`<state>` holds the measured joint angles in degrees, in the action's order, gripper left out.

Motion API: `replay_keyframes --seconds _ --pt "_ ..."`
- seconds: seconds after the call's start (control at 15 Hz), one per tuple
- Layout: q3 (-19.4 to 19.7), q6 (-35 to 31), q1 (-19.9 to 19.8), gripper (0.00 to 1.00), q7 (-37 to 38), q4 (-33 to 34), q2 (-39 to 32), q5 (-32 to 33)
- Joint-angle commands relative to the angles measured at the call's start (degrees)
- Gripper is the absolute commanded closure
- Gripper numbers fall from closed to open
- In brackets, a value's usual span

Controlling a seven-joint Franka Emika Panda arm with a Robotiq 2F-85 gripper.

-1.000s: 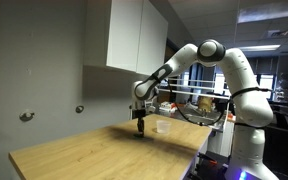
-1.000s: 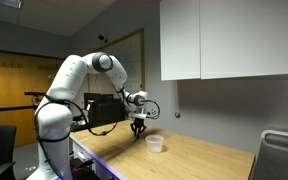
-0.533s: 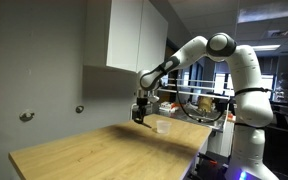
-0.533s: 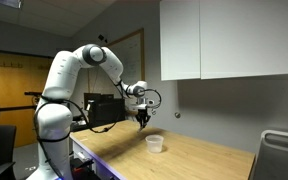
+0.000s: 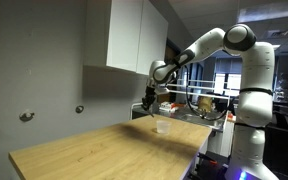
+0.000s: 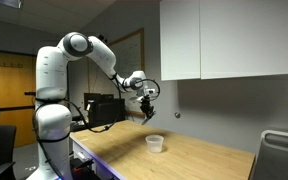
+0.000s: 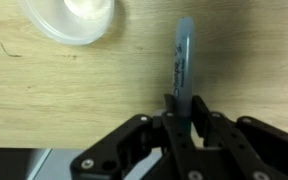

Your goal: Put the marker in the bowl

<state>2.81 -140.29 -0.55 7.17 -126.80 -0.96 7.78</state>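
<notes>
My gripper will next carry the marker [image 7: 181, 60], turning, toward the bowl's opening [image 7: 79, 10], below the gripper and to its left in the wrist view, and lower it to release it.
My gripper [image 7: 181, 100] is shut on the marker [image 7: 181, 60], a thin blue-grey stick that points away from the jaws over the wooden table in the wrist view. The bowl [image 7: 72, 18], translucent and whitish, lies at the upper left of that view, apart from the marker. In both exterior views the gripper [image 5: 149, 102] [image 6: 146, 110] hangs well above the table, higher than the bowl [image 5: 161, 125] [image 6: 155, 143] and a little to its side. The marker shows in both exterior views as a thin, dark stick angling down out of the gripper's jaws.
The light wooden table [image 5: 94, 150] [image 6: 184, 160] stands against a grey wall under white cabinets [image 5: 129, 35] [image 6: 234, 40]. A cluttered bench with dark equipment [image 6: 104, 110] stands behind the arm. A chair back [image 6: 279, 155] is at the table's end.
The gripper has risen from just above the table to well above it, carrying the marker, and has moved toward the bowl's side.
</notes>
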Motion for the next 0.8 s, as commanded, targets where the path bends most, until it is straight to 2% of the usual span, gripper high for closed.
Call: replay_keyframes --seconds 0.0,0.47,0.73 --pt "1.8 -4.3 -2.8 0.92 9.4 -5.5 5.4 4.7" --pt "3.4 -8.5 -9.6 0.92 21.8 -9.5 8.3 12.1" --pt "2.9 -8.9 -10.9 0.92 25.2 -10.2 6.7 14.1"
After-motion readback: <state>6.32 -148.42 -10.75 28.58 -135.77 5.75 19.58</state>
